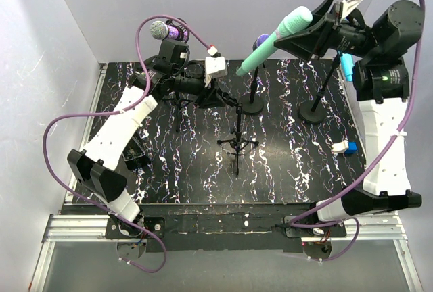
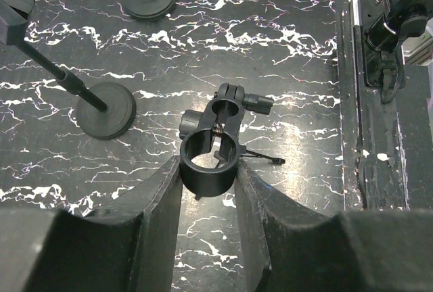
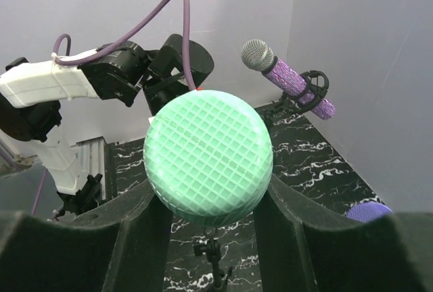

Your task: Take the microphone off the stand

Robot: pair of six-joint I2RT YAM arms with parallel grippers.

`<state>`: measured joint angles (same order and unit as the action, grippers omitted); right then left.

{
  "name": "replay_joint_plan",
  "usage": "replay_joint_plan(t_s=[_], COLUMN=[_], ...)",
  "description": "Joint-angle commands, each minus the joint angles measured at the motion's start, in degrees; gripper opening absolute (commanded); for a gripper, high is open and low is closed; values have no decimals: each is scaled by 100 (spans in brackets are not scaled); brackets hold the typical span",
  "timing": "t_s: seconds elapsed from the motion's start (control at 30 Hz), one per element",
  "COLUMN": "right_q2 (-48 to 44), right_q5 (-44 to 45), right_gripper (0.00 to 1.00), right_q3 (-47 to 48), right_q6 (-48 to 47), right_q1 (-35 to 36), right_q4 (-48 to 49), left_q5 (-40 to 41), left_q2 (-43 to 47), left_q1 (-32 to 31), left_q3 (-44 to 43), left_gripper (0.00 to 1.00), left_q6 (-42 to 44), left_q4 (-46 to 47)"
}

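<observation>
The right gripper moves down and back next, tipping downward, to release the microphone on the bare tabletop (image 1: 329,162) beside the small block.
My right gripper (image 1: 302,27) is shut on the green microphone (image 1: 274,38) and holds it in the air at the back, handle sloping down to the left. From the right wrist, its mesh head (image 3: 208,155) fills the gap between the fingers (image 3: 139,228), high above the tripod stand (image 3: 215,255). The stand (image 1: 237,143) sits mid-table. My left gripper (image 2: 208,174) is shut on the stand's empty black clip ring (image 2: 208,163), with both fingers (image 2: 162,197) touching its sides. In the top view the left gripper (image 1: 218,94) is just left of the stand's top.
A purple microphone with a silver head (image 1: 166,32) rests in a mount at the back left. A purple-headed one (image 1: 260,40) stands on a round-base stand (image 1: 252,106), and a blue one (image 1: 346,67) on another (image 1: 312,113). A small white-and-blue block (image 1: 345,147) lies at the right.
</observation>
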<state>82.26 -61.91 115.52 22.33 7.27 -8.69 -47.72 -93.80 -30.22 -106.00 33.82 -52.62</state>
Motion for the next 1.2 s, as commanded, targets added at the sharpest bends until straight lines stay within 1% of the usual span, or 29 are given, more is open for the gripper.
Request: replay_joint_plan(t_s=[0.0, 0.1, 0.13, 0.17, 0.2, 0.23, 0.33, 0.4, 0.43, 0.5, 0.57, 0.63, 0.7, 0.8, 0.87, 0.93, 1.0, 1.07, 1.17], right_q2=[-437, -833, -991, -1132, -1229, -1334, -1686, -1888, -1976, -2099, -2152, -2091, -1977, -1705, -1477, -1327, -1230, -1116, -853], right_q5=[-198, -313, -304, -313, -261, -69, 809, 1661, 1960, 2576, 3252, 3544, 3886, 4729, 5291, 5601, 5882, 6373, 7111], right_gripper=[1, 1, 1, 1, 1, 1, 1, 1, 1, 1, 1, 1, 1, 1, 1, 1, 1, 1, 1], right_q3=[33, -363, -460, -565, -618, -628, -987, -1382, -1627, -2120, -2612, -2982, -3263, -3825, -4107, -4397, -4669, -4951, -5302], right_q6=[-518, -1000, -1202, -1396, -1798, -2420, -3487, -4093, -4348, -4823, -4992, -5123, -5299, -5370, -5257, -5142, -5089, -5098, -5221], right_q1=[-330, -656, -935, -1042, -1148, -1157, -1149, -1157, -1157, -1157, -1157, -1157, -1157, -1149, -1149, -1149, -1157, -1149, -1157], right_q4=[-668, -1229, -1528, -1792, -2134, -2720, -3838, -4384, -4631, -5035, -5282, -5677, -6003, -6083, -6075, -6005, -5864, -5601, -5259], left_q5=[211, 211, 228, 246, 290, 299, 308, 316, 343, 448, 580, 676, 921, 1720, 2029, 2293, 2364, 2312, 1952], left_q2=[195, 257, 283, 309, 336, 353, 389, 406, 441, 503, 599, 740, 880, 1100, 1170, 1346, 1548, 1707, 1742], left_q1=[-54, -63, -63, -63, -63, -63, -63, -55, -63, -63, -63, -63, -63, -63, -63, -63, -55, -63, -63], left_q3=[44, 79, 114, 123, 166, 184, 158, 114, 88, 0, -79, -106, -44, 254, 456, 710, 1026, 1238, 1335], left_gripper=[18, 39, 46, 53, 58, 62, 73, 85, 98, 98, 98, 98, 98, 98, 98, 98, 98, 98, 98], left_q6=[-139, -279, -349, -428, -534, -622, -850, -965, -983, -1062, -1106, -1097, -1368, -1914, -1932, -2054, -2108, -2248, -2205], left_q4=[-64, 58, 129, 208, 295, 383, 551, 612, 630, 621, 578, 516, 498, 455, 323, 418, 664, 806, 587])
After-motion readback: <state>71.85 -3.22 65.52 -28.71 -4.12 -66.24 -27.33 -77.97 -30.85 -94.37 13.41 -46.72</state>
